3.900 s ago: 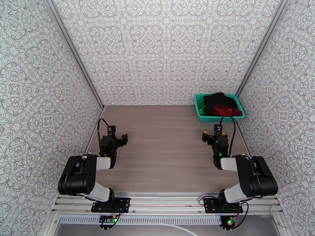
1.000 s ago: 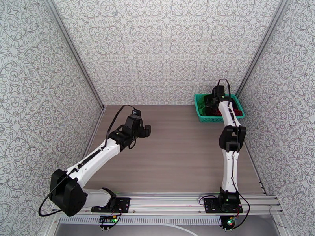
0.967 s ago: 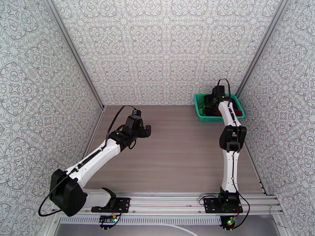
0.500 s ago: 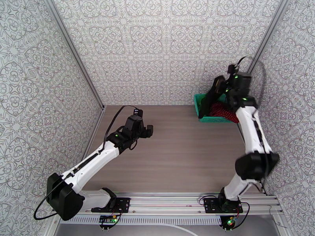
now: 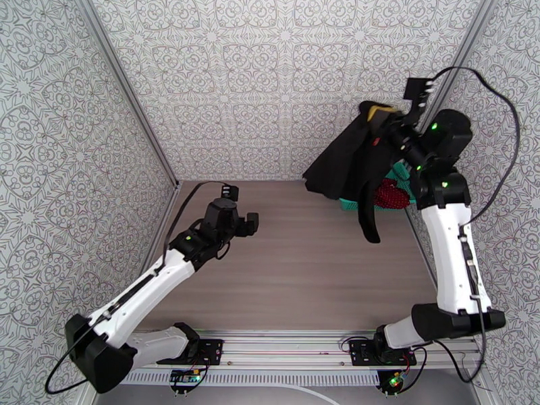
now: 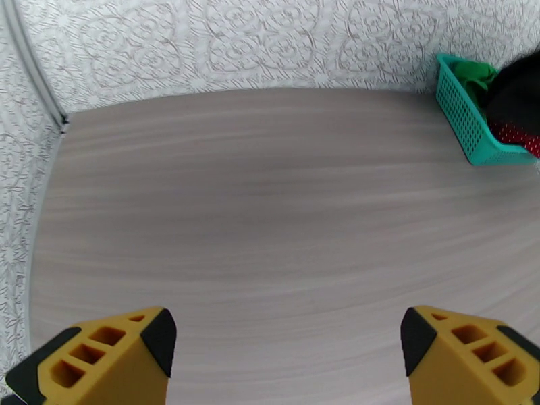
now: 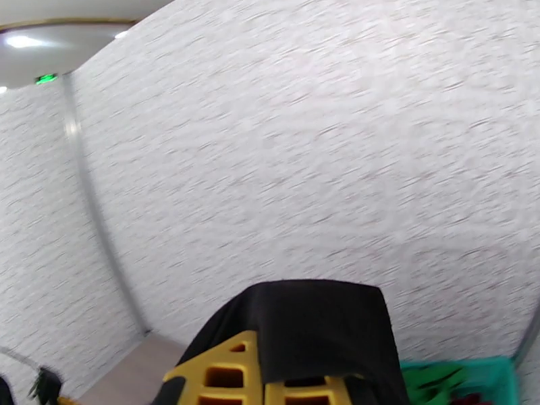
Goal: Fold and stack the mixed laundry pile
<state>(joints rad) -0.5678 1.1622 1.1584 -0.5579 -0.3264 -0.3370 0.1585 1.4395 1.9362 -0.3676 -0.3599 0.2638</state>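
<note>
The bare tabletop beside the left gripper is clear for spreading the black garment, so the right gripper will next swing down and back over that part and release it there.
My right gripper is raised high by the back right wall, shut on the black garment, which hangs down long in front of the teal basket. In the right wrist view the black cloth drapes over my shut yellow fingers. The dark red dotted garment lies in the basket. The left wrist view shows the basket with green cloth, red cloth and the hanging black cloth. My left gripper hovers open over the left middle of the table, holding nothing.
The wooden table is walled on three sides by patterned panels. The basket stands in the back right corner against the right wall. Bare tabletop stretches between my left gripper and the basket.
My right arm closed on the black garment in the basket and has swung up and back, lifting it out until it hangs free. The left arm has unfolded out over the table and hovers there, still open.
</note>
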